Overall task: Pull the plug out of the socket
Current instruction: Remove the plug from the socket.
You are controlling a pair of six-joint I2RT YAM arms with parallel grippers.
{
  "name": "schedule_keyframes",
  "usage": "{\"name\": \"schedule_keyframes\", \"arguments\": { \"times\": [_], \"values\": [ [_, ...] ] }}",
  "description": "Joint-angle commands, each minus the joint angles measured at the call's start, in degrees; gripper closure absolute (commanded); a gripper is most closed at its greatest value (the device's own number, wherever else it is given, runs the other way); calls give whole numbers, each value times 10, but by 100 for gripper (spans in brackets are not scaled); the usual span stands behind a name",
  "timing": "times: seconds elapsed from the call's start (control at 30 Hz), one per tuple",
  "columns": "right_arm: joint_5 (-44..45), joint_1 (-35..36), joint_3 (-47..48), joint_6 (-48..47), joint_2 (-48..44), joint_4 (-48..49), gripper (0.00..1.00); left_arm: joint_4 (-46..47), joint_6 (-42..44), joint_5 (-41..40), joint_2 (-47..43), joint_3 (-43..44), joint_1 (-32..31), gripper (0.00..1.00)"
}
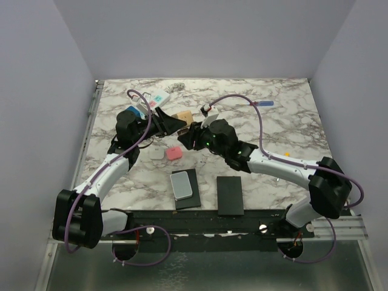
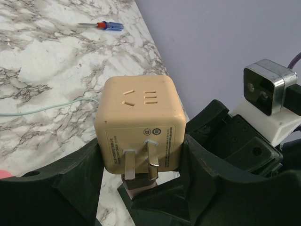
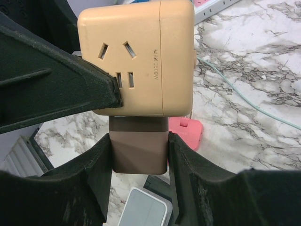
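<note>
I will pull my right gripper with the plug to the right in the top view, down onto the marble, and let go, because my left gripper holds the cube (image 1: 182, 116).
The long white power strip (image 1: 153, 99) with pastel faces lies at the back left with no gripper on it; a corner of it shows in the right wrist view (image 3: 214, 7). Mid-table, a tan cube socket adapter (image 2: 138, 117) is held above the marble. My left gripper (image 2: 141, 157) is shut on the cube's sides. A brown plug (image 3: 139, 146) sits flush against one face of the cube (image 3: 150, 56). My right gripper (image 3: 139, 157) is shut on that plug. In the top view the two grippers (image 1: 173, 124) (image 1: 193, 134) meet at the cube (image 1: 182, 116).
A pink block (image 1: 174, 153) lies on the marble just below the grippers. A grey-white box (image 1: 182, 185) on a black pad and a second black pad (image 1: 230, 194) lie near the front edge. A screwdriver (image 1: 262, 103) lies back right. A thin teal wire (image 2: 47, 109) crosses the table.
</note>
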Motion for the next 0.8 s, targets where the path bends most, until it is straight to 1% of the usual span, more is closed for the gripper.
{"name": "schedule_keyframes", "arguments": {
  "times": [0.0,0.1,0.23,0.33,0.77],
  "values": [
    [35,-4,-14,-8,-29,-105,99,94,40,-111,-23,1,42,100],
    [4,-4,-23,-44,-39,-99,99,95,43,-111,-24,2,45,100],
    [15,-4,-46,-68,-55,-93,99,95,44,-110,-22,2,49,100],
    [24,-4,-46,-70,-61,-105,99,98,41,-108,-18,1,49,100],
    [12,-4,-49,-82,-59,-82,99,104,38,-105,-19,0,49,100]
  ]
}}
